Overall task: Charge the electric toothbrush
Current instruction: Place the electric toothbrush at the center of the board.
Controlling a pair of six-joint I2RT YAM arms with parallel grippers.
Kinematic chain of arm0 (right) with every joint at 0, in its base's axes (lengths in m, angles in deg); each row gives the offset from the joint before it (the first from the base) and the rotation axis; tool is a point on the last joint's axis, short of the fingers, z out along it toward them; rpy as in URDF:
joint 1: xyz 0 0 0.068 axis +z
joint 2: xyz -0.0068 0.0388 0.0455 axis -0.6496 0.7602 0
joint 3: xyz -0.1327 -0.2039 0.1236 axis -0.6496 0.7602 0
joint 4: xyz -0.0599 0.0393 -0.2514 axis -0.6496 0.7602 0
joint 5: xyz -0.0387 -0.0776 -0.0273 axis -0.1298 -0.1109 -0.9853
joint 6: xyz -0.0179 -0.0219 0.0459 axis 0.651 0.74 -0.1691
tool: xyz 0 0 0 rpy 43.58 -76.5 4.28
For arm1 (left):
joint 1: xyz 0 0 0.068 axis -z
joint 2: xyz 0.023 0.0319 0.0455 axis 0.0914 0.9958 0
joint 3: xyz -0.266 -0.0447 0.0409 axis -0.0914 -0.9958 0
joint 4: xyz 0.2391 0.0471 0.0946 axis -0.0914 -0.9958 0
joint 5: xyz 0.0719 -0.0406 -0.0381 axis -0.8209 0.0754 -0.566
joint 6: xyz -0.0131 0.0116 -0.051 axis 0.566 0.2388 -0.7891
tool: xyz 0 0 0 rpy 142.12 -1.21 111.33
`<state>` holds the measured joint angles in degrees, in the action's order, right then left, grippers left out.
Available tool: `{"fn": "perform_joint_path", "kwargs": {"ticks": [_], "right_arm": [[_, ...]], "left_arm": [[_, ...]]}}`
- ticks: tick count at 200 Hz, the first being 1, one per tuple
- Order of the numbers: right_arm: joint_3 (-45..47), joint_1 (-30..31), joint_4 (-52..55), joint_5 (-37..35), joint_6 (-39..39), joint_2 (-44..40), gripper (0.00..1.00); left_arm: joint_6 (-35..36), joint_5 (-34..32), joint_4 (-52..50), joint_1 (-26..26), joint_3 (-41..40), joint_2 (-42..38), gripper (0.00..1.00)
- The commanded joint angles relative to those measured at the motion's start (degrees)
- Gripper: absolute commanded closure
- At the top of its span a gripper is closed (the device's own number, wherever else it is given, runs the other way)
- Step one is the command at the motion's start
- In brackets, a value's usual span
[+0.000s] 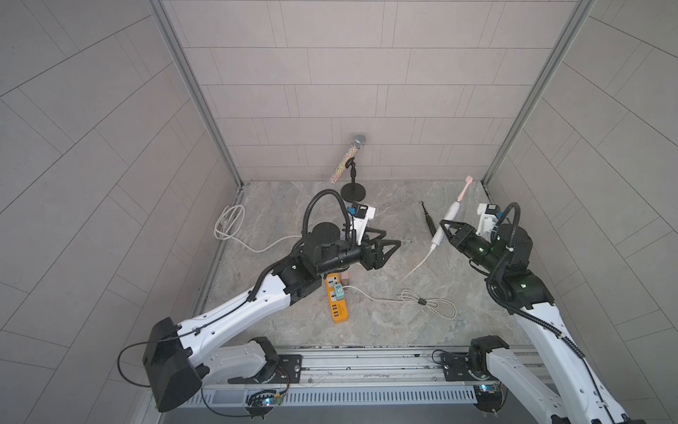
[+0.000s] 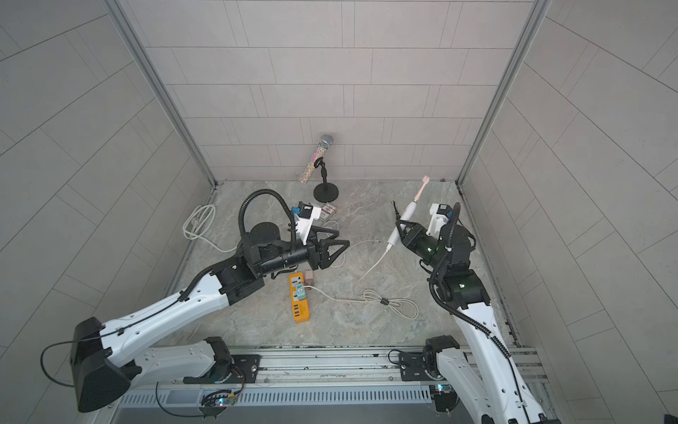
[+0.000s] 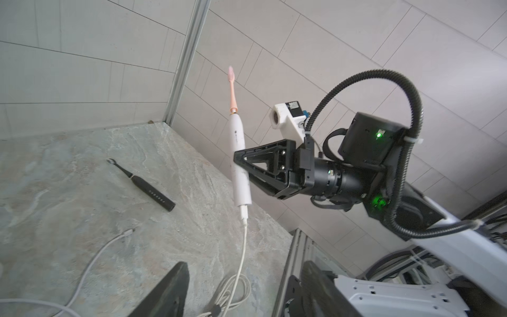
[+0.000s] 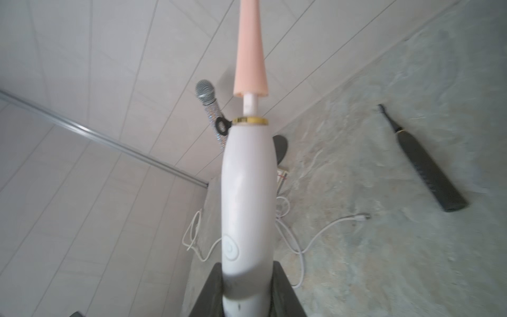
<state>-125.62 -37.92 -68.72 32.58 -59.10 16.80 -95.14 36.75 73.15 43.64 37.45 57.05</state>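
Observation:
My right gripper is above the bare tabletop and should next tilt and go down to release the toothbrush there, since the plug is already in the handle.
The electric toothbrush point(image 1: 450, 213) point(image 3: 238, 142), white with a pink head, hangs tilted above the table's right side. My right gripper point(image 1: 442, 229) point(image 4: 247, 274) is shut on its lower handle. A white plug point(image 3: 243, 214) sits in the handle's bottom end. Its cable point(image 1: 414, 270) drops to a coil point(image 1: 429, 303) and runs to a teal adapter point(image 1: 338, 292) on the orange power strip point(image 1: 339, 310). My left gripper point(image 1: 392, 238) point(image 3: 244, 271) is open and empty, mid-table, apart from the toothbrush.
A black toothbrush point(image 1: 428, 220) point(image 3: 148, 189) lies on the table beside the held one. A second white cable point(image 1: 229, 224) lies at the left, its loose plug point(image 3: 129, 232) mid-table. A microphone on a stand point(image 1: 350, 158) is at the back wall. A small card box point(image 2: 329, 212) lies near it.

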Motion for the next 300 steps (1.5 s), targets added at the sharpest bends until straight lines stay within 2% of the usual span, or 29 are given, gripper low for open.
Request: {"fn": "perform_joint_path", "kwargs": {"ticks": [1, 36, 44, 57, 77, 122, 172, 234, 259, 276, 300], "right_arm": [[1.1, -4.2, 10.1, -5.2, 4.8, 0.7, 1.00], [8.8, -11.4, 11.1, -14.5, 7.9, 2.7, 1.00], [10.8, -13.6, 10.6, -15.4, 7.9, 3.9, 1.00], [12.9, -16.5, 8.0, -15.5, 8.3, 6.5, 1.00], [15.7, -18.8, 3.7, -18.5, 8.3, 10.4, 1.00], [17.7, -18.9, -1.2, -23.9, 7.6, 17.8, 1.00], [18.8, -19.2, -4.0, -22.0, 7.0, 24.3, 1.00], [19.8, -19.2, -4.2, -20.6, 7.2, 28.4, 1.00], [19.9, -19.2, -3.0, -20.3, 7.4, 27.2, 0.86], [19.4, -19.2, -1.3, -20.4, 8.0, 25.6, 0.70], [18.2, -19.2, 2.2, -21.2, 8.6, 22.3, 0.53]], "left_arm": [[4.0, -6.3, -9.1, 0.0, -1.1, -1.2, 0.25], [6.9, -10.9, -15.4, 0.0, -0.8, -1.7, 0.21], [7.2, -11.9, -15.5, 0.0, -1.4, -2.2, 0.20], [6.9, -14.4, -15.9, 0.0, -2.0, -2.8, 0.13], [7.3, -15.1, -16.0, 0.0, -2.0, -2.9, 0.13], [7.3, -17.2, -16.3, -0.1, -2.9, -3.7, 0.13], [7.1, -19.4, -15.9, -0.3, -4.1, -4.7, 0.13], [6.9, -20.8, -16.0, -1.0, -4.1, -4.4, 0.13], [6.9, -20.8, -16.0, -1.2, -4.0, -4.3, 0.13], [6.9, -20.9, -16.1, -1.4, -3.8, -4.2, 0.13], [6.9, -21.1, -16.7, -1.7, -3.7, -4.2, 0.13]]}}
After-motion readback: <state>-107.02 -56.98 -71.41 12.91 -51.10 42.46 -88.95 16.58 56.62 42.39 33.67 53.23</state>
